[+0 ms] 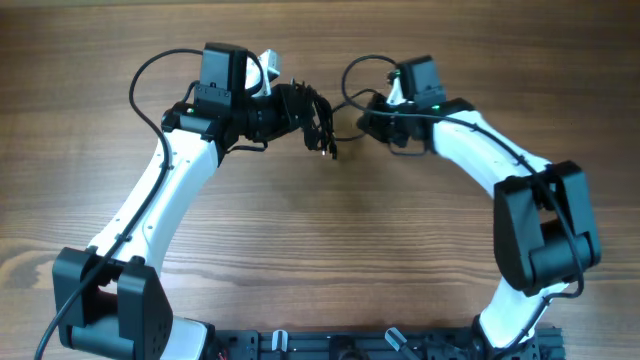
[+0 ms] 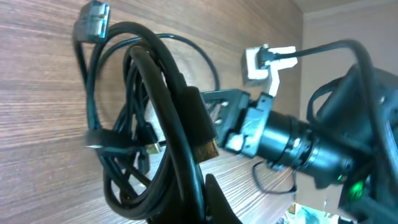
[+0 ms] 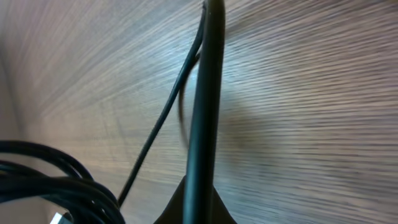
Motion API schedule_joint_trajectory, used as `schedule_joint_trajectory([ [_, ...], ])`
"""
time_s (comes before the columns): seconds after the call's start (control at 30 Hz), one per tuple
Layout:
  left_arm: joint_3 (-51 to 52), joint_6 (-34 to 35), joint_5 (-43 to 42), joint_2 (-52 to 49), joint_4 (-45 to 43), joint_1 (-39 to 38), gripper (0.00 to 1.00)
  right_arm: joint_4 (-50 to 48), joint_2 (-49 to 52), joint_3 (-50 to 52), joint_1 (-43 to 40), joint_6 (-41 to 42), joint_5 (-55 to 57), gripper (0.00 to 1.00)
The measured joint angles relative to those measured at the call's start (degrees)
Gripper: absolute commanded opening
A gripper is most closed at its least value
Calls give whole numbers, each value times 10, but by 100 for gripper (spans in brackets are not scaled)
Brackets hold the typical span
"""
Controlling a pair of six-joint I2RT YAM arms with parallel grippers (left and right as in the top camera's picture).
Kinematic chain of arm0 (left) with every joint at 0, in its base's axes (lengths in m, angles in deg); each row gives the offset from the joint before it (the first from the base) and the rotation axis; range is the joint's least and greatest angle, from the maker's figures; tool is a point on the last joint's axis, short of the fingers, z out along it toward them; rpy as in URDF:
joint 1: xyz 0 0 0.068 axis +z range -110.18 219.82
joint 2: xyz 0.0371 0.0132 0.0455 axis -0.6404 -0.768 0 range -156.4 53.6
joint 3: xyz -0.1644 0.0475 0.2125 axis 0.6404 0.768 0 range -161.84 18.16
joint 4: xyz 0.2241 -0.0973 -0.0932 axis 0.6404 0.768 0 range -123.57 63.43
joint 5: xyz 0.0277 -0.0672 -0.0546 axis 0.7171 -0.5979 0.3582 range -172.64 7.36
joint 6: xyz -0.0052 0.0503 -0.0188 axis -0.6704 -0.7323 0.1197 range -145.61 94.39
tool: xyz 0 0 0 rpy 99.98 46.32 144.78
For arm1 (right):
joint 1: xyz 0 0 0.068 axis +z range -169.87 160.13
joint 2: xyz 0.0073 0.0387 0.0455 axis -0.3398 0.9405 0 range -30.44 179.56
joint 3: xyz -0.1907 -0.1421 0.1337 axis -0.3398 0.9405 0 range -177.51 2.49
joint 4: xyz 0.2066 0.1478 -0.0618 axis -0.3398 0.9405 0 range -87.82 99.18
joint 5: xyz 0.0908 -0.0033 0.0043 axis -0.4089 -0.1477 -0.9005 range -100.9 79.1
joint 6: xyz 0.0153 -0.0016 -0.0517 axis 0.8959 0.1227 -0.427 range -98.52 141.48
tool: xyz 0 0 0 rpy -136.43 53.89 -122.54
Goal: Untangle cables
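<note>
I will pull my right gripper away, to the right in the overhead view, and let go of the piece of cable, since the held piece of cable still runs into the knotted bundle.
The cables (image 1: 320, 122) hang as one knotted black bundle between my two arms at the far middle of the table. My left gripper (image 1: 300, 108) is shut on this bundle. In the left wrist view the cables (image 2: 143, 124) loop up from the left gripper (image 2: 208, 202), with a small grey plug (image 2: 92, 18) at the top. My right gripper (image 1: 366, 122) sits just right of the bundle. In the right wrist view the right gripper (image 3: 200, 208) is shut on one taut cable strand (image 3: 208, 93) that runs straight away from it. A thinner strand (image 3: 158, 124) and more of the bundle (image 3: 50, 183) lie to its left.
The wooden table (image 1: 330, 240) lies under both arms. My right arm's wrist (image 2: 298, 143) shows close behind the bundle in the left wrist view. The arm bases and a black rail (image 1: 340, 345) stand along the near edge.
</note>
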Motion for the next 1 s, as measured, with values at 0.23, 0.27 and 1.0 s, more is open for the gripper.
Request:
schedule_joint_trajectory([
  [0.23, 0, -32, 0, 0, 13, 6, 4, 104, -57, 0, -79, -98, -46, 4],
  [0.27, 0, -35, 0, 0, 14, 11, 4, 120, -74, 0, -95, -109, -48, 4],
  [1.0, 0, -308, -253, 0, 89, 48, 4, 141, -122, 0, -269, -227, -139, 4],
])
